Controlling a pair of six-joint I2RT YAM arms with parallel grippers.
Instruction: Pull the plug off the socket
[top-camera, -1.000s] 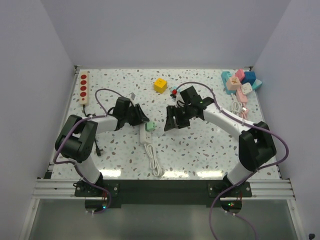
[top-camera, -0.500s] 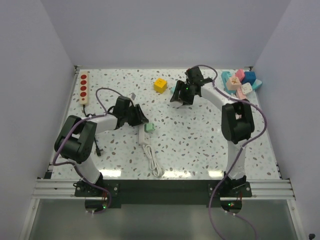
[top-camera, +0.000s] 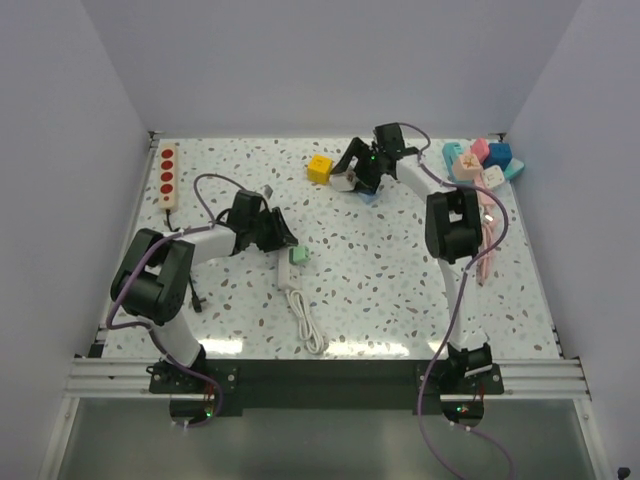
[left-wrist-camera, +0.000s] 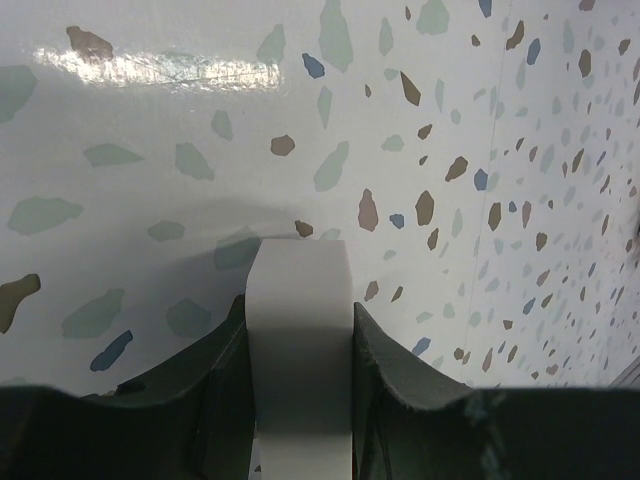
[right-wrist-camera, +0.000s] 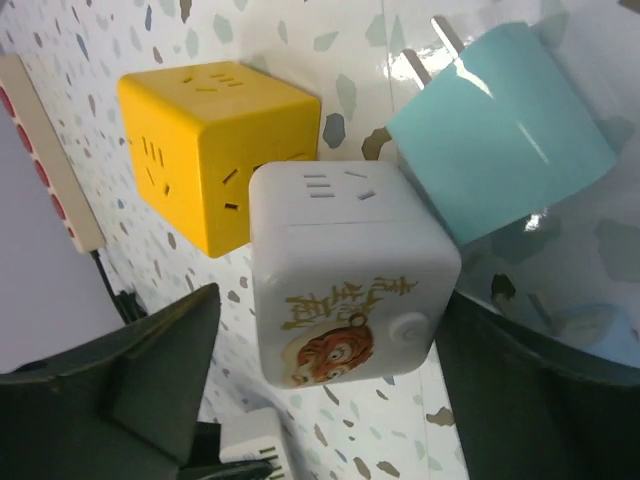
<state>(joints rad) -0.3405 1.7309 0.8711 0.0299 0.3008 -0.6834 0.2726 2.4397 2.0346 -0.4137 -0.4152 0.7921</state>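
My left gripper carries the socket strip (top-camera: 290, 272) outward and to its left in the top view next, and releases it on bare tabletop (top-camera: 188, 188) beside the beige strip.
A white socket strip (top-camera: 290, 272) lies left of centre with a green plug (top-camera: 298, 255) seated in it and its white cable (top-camera: 311, 328) trailing toward me. My left gripper (top-camera: 281, 238) is shut on the strip's far end, and the white bar (left-wrist-camera: 300, 320) fills the gap between its fingers in the left wrist view. The plug is out of that view. My right gripper (top-camera: 353, 174) is at the back, far from the plug. It is open around a white cube adapter with a tiger print (right-wrist-camera: 350, 270), and there is a gap at the left finger (right-wrist-camera: 150, 370).
A yellow cube adapter (top-camera: 320, 170) sits just left of the right gripper, and a teal adapter (right-wrist-camera: 505, 130) lies beside the white cube. A beige power strip with red sockets (top-camera: 167, 173) lies at the back left. Coloured adapters (top-camera: 480, 165) and cables (top-camera: 487, 235) are piled at the back right.
My right arm swung from beside the green plug at the centre to the back, and now straddles the white tiger cube. My left gripper and the socket strip have stayed put.
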